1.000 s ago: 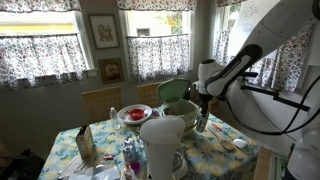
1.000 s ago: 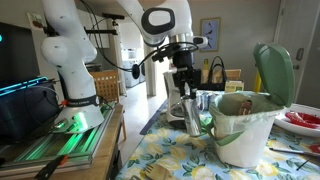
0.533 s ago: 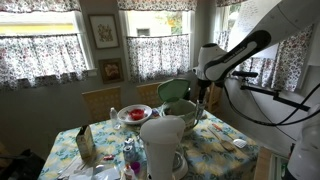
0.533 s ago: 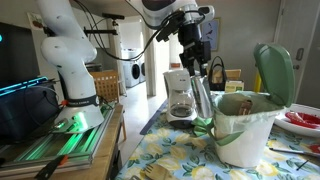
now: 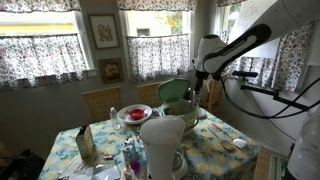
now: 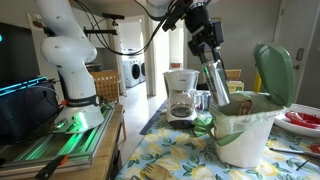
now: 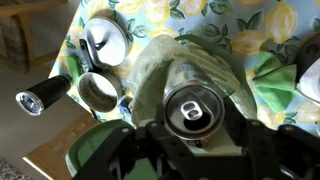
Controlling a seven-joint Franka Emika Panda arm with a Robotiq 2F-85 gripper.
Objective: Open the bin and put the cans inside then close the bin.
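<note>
The silvery can (image 6: 216, 78) only reaches the bin's rim with its lower end. My gripper will next move it down toward the bin's open lid, into the lined bin opening, and release it.
My gripper (image 6: 204, 38) is shut on a tall silvery can (image 6: 216, 78), held tilted with its lower end at the rim of the green bin (image 6: 243, 128). The bin's lid (image 6: 275, 70) stands open. In the wrist view the can's top with its pull tab (image 7: 195, 108) sits between the two fingers of the gripper (image 7: 197, 128), over the lined bin opening (image 7: 165, 62). Two round metal items (image 7: 103, 42) lie on the table beside the bin; whether they are cans I cannot tell. The bin (image 5: 178, 108) and gripper (image 5: 204, 80) also show in an exterior view.
A white coffee maker (image 5: 163, 145) stands at the table's near side, with two silver-and-blue drink cans (image 5: 130, 155) beside it. A red dish (image 5: 134, 113) sits behind. A coffee maker (image 6: 181, 95) stands close to the bin. A black handle (image 7: 42, 97) lies at the table edge.
The gripper has risen from the table with the can and swung toward the open bin, tilting the can over its rim.
</note>
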